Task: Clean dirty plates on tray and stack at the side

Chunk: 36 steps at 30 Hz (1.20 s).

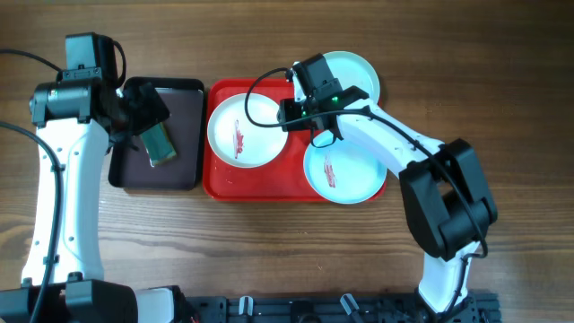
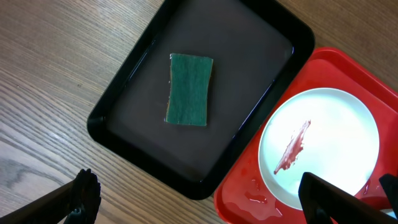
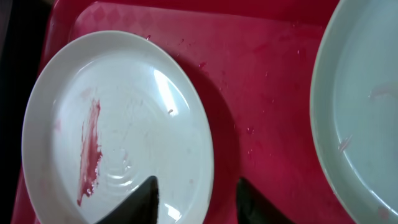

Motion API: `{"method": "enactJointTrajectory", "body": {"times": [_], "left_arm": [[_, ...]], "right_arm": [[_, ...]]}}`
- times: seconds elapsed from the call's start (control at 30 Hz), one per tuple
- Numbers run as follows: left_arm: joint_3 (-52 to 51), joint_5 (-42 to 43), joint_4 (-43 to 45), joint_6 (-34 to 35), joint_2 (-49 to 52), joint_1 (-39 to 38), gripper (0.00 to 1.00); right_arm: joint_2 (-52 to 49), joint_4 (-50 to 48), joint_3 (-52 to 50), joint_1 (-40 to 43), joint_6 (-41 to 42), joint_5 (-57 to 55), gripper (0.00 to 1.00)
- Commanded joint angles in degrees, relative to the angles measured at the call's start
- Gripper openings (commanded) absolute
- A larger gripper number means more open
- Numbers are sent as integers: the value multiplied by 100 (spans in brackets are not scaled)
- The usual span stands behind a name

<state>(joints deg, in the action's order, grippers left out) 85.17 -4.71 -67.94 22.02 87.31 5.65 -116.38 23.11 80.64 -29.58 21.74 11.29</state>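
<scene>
The left gripper should next go down into the black tray, to the green sponge.
The red tray holds a white plate with a reddish smear on its left side. A pale turquoise plate with a smear lies at the tray's right end. A second turquoise plate lies on the tray's back right corner, with no smear visible. My right gripper is closing, its fingers straddling the right rim of the white plate. A turquoise plate shows to the right. My left gripper is open and empty, high above the left part of the black tray.
A smaller black tray stands left of the red tray with a green sponge in it; the sponge also shows in the left wrist view. Wet patches lie on the red tray's floor. Bare wooden table surrounds both trays.
</scene>
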Motion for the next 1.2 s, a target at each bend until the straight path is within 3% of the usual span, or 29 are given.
{"method": "enactJointTrajectory", "body": {"times": [0.0, 0.4, 0.5, 0.57, 0.6, 0.87, 1.03, 1.17], "left_arm": [[109, -96, 17, 98, 105, 31, 100], [109, -96, 0, 98, 745, 33, 100], [109, -98, 4, 98, 907, 33, 97], [109, -96, 4, 101, 1001, 31, 93], [109, -96, 9, 101, 1054, 33, 91], [109, -234, 334, 103, 1563, 33, 86], [109, -415, 560, 470, 2098, 92, 86], [109, -415, 890, 472, 2500, 101, 91]], "right_arm": [[-227, -85, 129, -28, 247, -118, 33], [-608, -166, 127, -339, 293, -407, 32], [-623, -138, 127, -337, 402, -492, 20], [-625, -116, 127, -337, 501, -538, 6], [-625, -96, 127, -337, 542, -575, 4], [-625, -42, 127, -337, 535, -568, 4], [-625, -61, 127, -337, 527, -573, 4], [-625, -63, 127, -337, 527, -573, 4]]}}
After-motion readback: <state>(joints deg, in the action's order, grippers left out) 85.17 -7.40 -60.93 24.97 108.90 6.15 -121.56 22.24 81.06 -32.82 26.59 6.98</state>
